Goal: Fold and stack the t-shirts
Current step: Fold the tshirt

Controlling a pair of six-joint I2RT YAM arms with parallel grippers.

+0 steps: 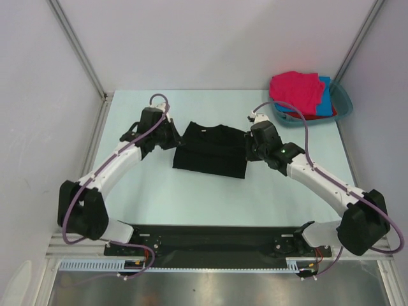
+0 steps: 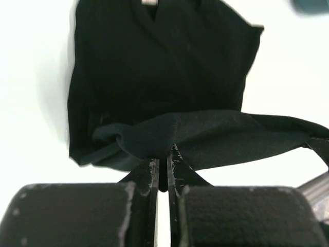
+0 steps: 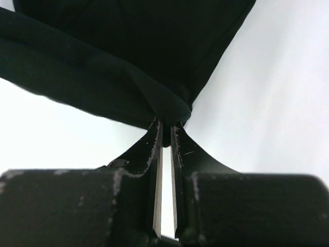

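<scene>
My right gripper next carries the pinched corner outward toward the shirt's far edge (image 1: 236, 129), still uncovered, and releases it.
The black t-shirt (image 1: 210, 152) lies mid-table, partly folded into a rough rectangle. My left gripper (image 1: 175, 139) is at its left edge, shut on a lifted fold of the black cloth (image 2: 205, 134), which is pinched between the fingertips (image 2: 163, 154). At the shirt's right edge, my right gripper (image 1: 248, 150) is shut on a bunched corner of the same shirt (image 3: 128, 41), gripped at the fingertips (image 3: 165, 126). A magenta-pink t-shirt (image 1: 294, 89) lies on top of a blue one (image 1: 326, 102) at the back right, with a sliver of red (image 1: 319, 116) underneath.
A teal basin (image 1: 345, 102) at the back right corner holds the coloured shirts. Grey walls with metal posts close in the table on the left, back and right. A black rail (image 1: 210, 245) with the arm bases runs along the near edge.
</scene>
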